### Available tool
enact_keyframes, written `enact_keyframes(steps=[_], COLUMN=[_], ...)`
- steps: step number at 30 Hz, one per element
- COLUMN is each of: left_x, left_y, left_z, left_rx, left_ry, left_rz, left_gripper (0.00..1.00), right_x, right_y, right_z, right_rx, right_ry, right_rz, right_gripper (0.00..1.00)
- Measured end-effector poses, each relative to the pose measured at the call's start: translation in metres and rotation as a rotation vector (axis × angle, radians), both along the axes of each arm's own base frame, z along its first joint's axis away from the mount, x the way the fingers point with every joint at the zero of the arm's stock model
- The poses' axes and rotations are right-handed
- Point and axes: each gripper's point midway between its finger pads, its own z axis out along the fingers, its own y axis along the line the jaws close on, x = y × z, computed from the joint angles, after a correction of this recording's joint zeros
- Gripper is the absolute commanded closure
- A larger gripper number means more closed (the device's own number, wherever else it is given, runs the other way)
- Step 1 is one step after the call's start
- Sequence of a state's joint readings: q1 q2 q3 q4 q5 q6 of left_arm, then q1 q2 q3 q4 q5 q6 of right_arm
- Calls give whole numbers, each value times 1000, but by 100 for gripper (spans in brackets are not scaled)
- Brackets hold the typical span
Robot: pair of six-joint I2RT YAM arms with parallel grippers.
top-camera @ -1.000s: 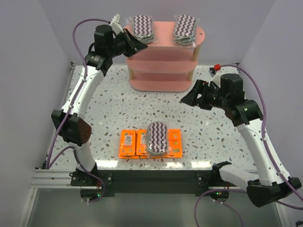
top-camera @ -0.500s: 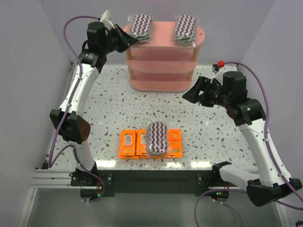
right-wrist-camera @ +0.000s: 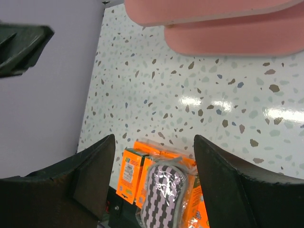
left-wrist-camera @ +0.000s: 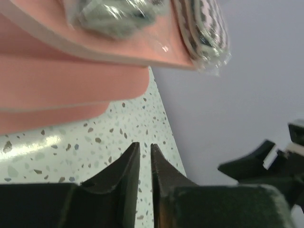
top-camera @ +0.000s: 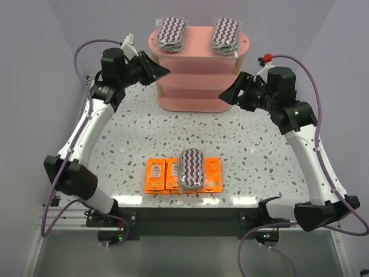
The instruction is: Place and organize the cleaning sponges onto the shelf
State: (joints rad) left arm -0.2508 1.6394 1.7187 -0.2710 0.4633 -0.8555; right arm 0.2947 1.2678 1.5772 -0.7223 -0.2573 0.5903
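Note:
Next, my right gripper moves back and down onto the near end of the third zigzag pack, since that pack still lies off the shelf (top-camera: 196, 75).
The pink shelf (top-camera: 196, 75) stands at the back, with two zigzag sponge packs on its top board, one at the left (top-camera: 172, 33) and one at the right (top-camera: 225, 36). A third zigzag pack (top-camera: 192, 167) lies across a row of orange packets (top-camera: 162, 175) near the front edge. My left gripper (top-camera: 166, 70) hovers at the shelf's left end, its jaws a thin slit apart (left-wrist-camera: 145, 145) with nothing between them. My right gripper (top-camera: 226, 96) hangs at the shelf's right end, wide open (right-wrist-camera: 154, 140) and empty, looking back at the front pile (right-wrist-camera: 164, 199).
Purple walls close in the left, back and right sides. The speckled table (top-camera: 242, 150) lies between shelf and pile. A red-tipped fitting (top-camera: 266, 58) sits on the right arm. The shelf's lower tiers (top-camera: 196, 92) show no packs from above.
My left gripper has drawn back and down from the top-left pack to the shelf's left end, and its jaws have parted slightly. My right gripper has moved up toward the shelf's right end.

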Motion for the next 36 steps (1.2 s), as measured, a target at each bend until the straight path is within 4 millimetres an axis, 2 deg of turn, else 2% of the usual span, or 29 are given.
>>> enact_keyframes(steps=[2, 4, 7, 8, 9, 11, 15, 17, 19, 22, 27, 36], left_x=[-32, -69, -121, -136, -148, -170, -195, -204, -214, -227, -244, -266], left_y=[4, 10, 22, 27, 30, 36, 44, 49, 54, 61, 70, 85], left_z=[4, 17, 31, 29, 22, 1, -51, -74, -87, -89, -86, -103], left_rx=[-2, -9, -9, -5, 3, 19, 54, 73, 84, 90, 92, 119], left_ry=[-10, -47, -121, -139, -137, -113, 1, 61, 96, 102, 89, 154], left_rz=[-18, -32, -45, -47, -49, -51, -43, -28, -12, 11, 37, 92], left_gripper=[68, 64, 60, 59, 57, 56, 55, 53, 52, 51, 48, 46], right_x=[1, -2, -20, -31, -42, -76, -144, -168, -185, -200, -214, -267], right_y=[2, 5, 11, 16, 19, 32, 43, 38, 34, 39, 72, 118], right_z=[-2, -9, -32, -43, -53, -77, -121, -139, -156, -167, -171, -186], right_rx=[3, 2, -22, -32, -41, -59, -41, 7, 63, 128, 178, 229], right_ry=[8, 25, 79, 103, 126, 188, 306, 359, 415, 484, 600, 766], right_rz=[10, 27, 67, 89, 109, 174, 247, 211, 164, 131, 155, 177], right_gripper=[29, 28, 27, 26, 26, 26, 26, 27, 27, 27, 24, 25])
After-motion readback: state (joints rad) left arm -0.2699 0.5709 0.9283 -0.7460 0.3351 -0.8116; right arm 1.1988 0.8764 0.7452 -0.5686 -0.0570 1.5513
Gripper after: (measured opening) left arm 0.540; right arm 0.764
